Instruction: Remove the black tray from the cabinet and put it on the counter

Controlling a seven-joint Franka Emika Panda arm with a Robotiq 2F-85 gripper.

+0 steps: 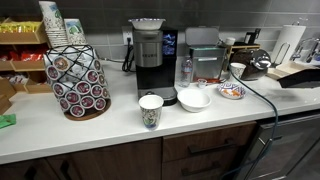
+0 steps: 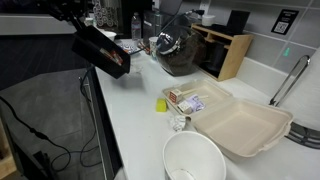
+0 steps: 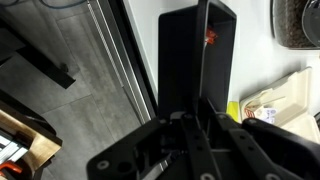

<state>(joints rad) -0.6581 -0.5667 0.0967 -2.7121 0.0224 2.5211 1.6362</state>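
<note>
My gripper needs to move over the counter next, go down and let go of the tray (image 2: 100, 50) on the bare part of the counter beside the dark round bowl, because the tray sticks out over the floor.
My gripper (image 3: 200, 105) is shut on the rim of the black tray (image 3: 195, 50), a deep, open black tray with something red inside. In the wrist view the tray hangs over the front edge of the off-white counter (image 3: 252, 70), partly above the grey floor. In an exterior view the tray (image 2: 100, 50) is held tilted in the air beside the counter (image 2: 135, 115), with the gripper (image 2: 84, 30) above it. In an exterior view a dark shape at the far right (image 1: 302, 76) seems to be the tray, above the counter (image 1: 110, 130). Dark cabinets are clearly visible under the counter.
A white bowl (image 2: 195, 160), an open foam container (image 2: 245, 125), a glass jar of coffee beans (image 2: 178, 55) and a wooden box (image 2: 228, 52) are on the counter. A coffee machine (image 1: 150, 55), pod rack (image 1: 78, 75), paper cup (image 1: 150, 110) and white bowl (image 1: 194, 98) stand further along.
</note>
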